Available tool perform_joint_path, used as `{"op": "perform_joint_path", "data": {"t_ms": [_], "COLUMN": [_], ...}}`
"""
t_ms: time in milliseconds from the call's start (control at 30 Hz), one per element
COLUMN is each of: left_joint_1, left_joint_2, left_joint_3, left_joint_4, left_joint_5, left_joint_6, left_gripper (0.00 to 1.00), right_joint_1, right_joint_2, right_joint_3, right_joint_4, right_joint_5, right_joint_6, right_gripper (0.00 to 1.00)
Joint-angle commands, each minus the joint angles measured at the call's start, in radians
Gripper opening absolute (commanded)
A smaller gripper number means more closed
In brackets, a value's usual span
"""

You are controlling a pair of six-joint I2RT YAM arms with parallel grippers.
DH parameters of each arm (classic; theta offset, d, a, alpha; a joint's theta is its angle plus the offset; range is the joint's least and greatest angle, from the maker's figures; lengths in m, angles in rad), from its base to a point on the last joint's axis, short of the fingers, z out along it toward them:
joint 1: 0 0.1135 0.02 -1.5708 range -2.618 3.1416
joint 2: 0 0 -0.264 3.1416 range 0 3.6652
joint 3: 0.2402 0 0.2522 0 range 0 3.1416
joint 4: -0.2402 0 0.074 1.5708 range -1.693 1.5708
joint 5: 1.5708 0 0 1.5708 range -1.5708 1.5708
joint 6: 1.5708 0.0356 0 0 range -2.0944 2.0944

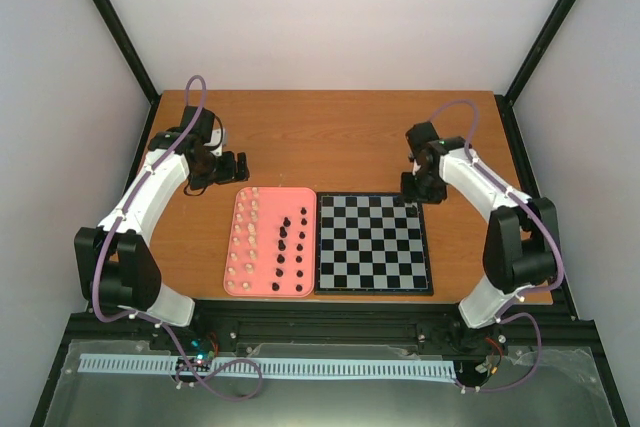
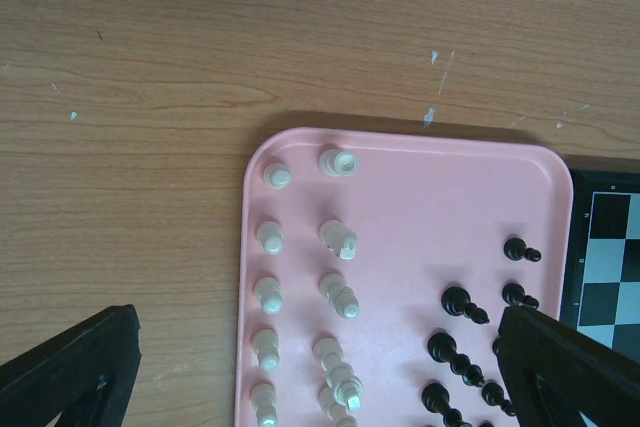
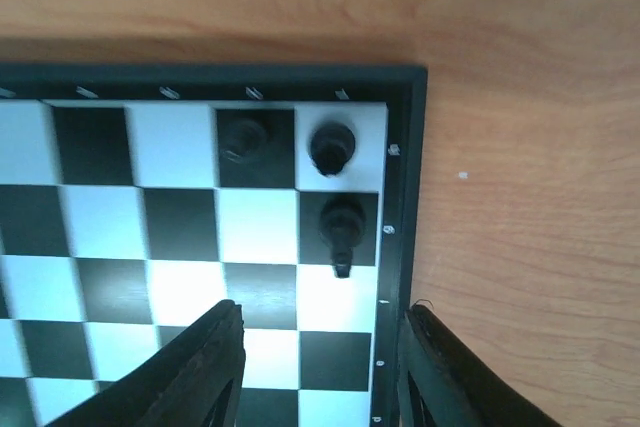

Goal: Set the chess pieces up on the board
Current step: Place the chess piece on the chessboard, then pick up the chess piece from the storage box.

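Observation:
My right gripper is to move along the board's far edge next, turn on the way and go down onto the farthest small black piece by the board (image 1: 303,211), because such pieces are still standing in the tray.
The chessboard (image 1: 362,247) lies at the table's near centre, and the pink tray (image 1: 268,247) lies against its left side. Black pieces (image 1: 292,242) and cream-white pieces (image 1: 245,237) stand in the tray. My left gripper (image 1: 238,167) hovers at the tray's far left corner. In the left wrist view it (image 2: 320,377) is wide open and empty above white pieces (image 2: 340,295) and black pieces (image 2: 465,305). My right gripper (image 1: 415,190) is at the board's far right corner. In the right wrist view it (image 3: 320,377) is open and empty, and three black pieces (image 3: 342,227) stand on the corner squares.
The board's dark border (image 3: 405,197) runs under my right finger (image 3: 450,377). Bare wooden table (image 1: 330,137) lies behind the tray and the board. The board's edge (image 2: 610,247) shows right of the tray (image 2: 430,197). Black frame posts stand at the table's corners.

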Motion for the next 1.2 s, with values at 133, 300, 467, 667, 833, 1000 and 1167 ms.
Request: {"op": "perform_joint_path", "data": {"t_ms": [133, 300, 467, 667, 833, 1000, 1167], "left_joint_1": [-0.004, -0.004, -0.004, -0.004, -0.004, -0.004, -0.004], "left_joint_2": [0.007, 0.002, -0.003, -0.002, -0.006, -0.008, -0.005], "left_joint_3": [0.015, 0.022, 0.019, 0.020, 0.011, 0.007, 0.008], "left_joint_4": [0.009, 0.002, 0.002, 0.001, 0.005, 0.007, 0.009], "left_joint_5": [0.007, -0.002, -0.005, -0.006, -0.005, -0.004, -0.003], "left_joint_6": [-0.011, -0.010, -0.009, -0.010, -0.010, -0.010, -0.010], "left_gripper": [1.00, 1.00, 1.00, 1.00, 1.00, 1.00, 1.00], "right_joint_1": [0.239, 0.397, 0.480, 0.520, 0.527, 0.528, 0.529], "right_joint_2": [0.075, 0.264, 0.446, 0.548, 0.594, 0.629, 0.653], "right_joint_3": [0.307, 0.464, 0.621, 0.708, 0.713, 0.723, 0.737], "right_joint_4": [-0.093, -0.039, -0.028, -0.043, -0.048, -0.050, -0.048], "right_joint_5": [0.006, -0.090, -0.158, -0.208, -0.211, -0.227, -0.224], "right_joint_6": [0.025, 0.040, 0.012, -0.009, -0.017, -0.018, -0.019], "right_gripper": [0.44, 0.44, 0.44, 0.44, 0.43, 0.42, 0.39]}}
